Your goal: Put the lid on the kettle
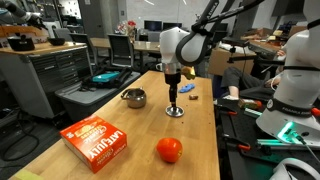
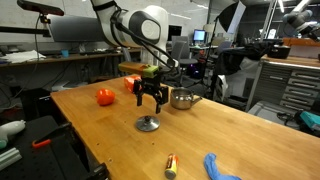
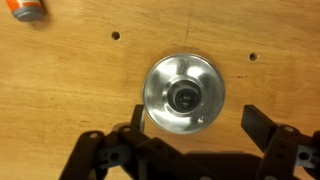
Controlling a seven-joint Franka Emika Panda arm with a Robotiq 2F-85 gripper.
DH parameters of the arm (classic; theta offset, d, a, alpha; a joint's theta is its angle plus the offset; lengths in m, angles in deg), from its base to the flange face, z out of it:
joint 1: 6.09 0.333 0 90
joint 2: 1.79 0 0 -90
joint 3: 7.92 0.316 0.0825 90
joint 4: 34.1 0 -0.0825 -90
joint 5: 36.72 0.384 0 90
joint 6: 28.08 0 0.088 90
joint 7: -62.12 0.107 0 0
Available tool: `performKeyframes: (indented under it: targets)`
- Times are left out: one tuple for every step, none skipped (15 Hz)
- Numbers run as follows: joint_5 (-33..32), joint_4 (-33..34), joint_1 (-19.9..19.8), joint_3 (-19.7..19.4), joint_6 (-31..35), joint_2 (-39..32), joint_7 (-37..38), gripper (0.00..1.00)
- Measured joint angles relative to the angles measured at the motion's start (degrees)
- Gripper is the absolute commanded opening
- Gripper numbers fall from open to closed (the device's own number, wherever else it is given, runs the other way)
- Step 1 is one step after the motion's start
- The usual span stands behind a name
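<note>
The open gripper moves down onto the dark knob at the lid's middle [image 1: 175, 109] [image 3: 184, 97] next and closes there, since the disc around it lies flat on the tabletop.
The lid [image 3: 183, 93] is a round silvery disc with a dark knob, lying flat on the wooden table; it also shows in both exterior views [image 1: 175, 112] [image 2: 148, 124]. The kettle [image 1: 134, 98] [image 2: 183, 99] is a small shiny metal pot standing apart from the lid on the table. My gripper [image 1: 173, 96] [image 2: 149, 101] hangs directly above the lid, open and empty. In the wrist view the fingers [image 3: 196, 128] straddle the lid's near edge without touching it.
A red box [image 1: 96, 138] lies near the table's front edge. An orange-red bell pepper [image 1: 169, 150] [image 2: 105, 97] sits on the table. A blue object [image 1: 187, 89] [image 2: 221, 166] and a small tube [image 2: 170, 165] [image 3: 27, 9] lie near the edges. Two holes [image 3: 115, 36] mark the tabletop.
</note>
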Motion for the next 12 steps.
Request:
performKeyframes:
  targets:
    - [0.00, 0.38, 0.01, 0.00, 0.01, -0.53, 0.00, 1.00]
    - [-0.02, 0.75, 0.04, 0.00, 0.02, -1.04, 0.00, 1.00]
    - [-0.04, 1.04, 0.07, 0.00, 0.02, -1.52, 0.00, 1.00]
    - [-0.10, 1.32, 0.12, 0.00, 0.02, -2.00, 0.01, 1.00]
    - [-0.20, 1.52, 0.17, 0.00, 0.02, -2.40, 0.01, 1.00]
    - [-0.54, 1.72, 0.23, 0.00, 0.04, -2.88, 0.08, 1.00]
    - [-0.80, 1.90, 0.30, -0.02, 0.05, -3.33, 0.10, 1.00]
    - [-1.16, 2.09, 0.40, -0.06, 0.06, -3.84, 0.18, 1.00]
    - [-1.74, 2.24, 0.49, -0.11, 0.08, -4.35, 0.40, 1.00]
    - [-2.31, 2.38, 0.61, -0.19, 0.11, -4.86, 0.69, 1.00]
    - [-2.87, 2.52, 0.76, -0.29, 0.18, -5.35, 1.00, 1.00]
    - [-3.26, 2.66, 0.89, -0.37, 0.23, -5.82, 1.21, 1.00]
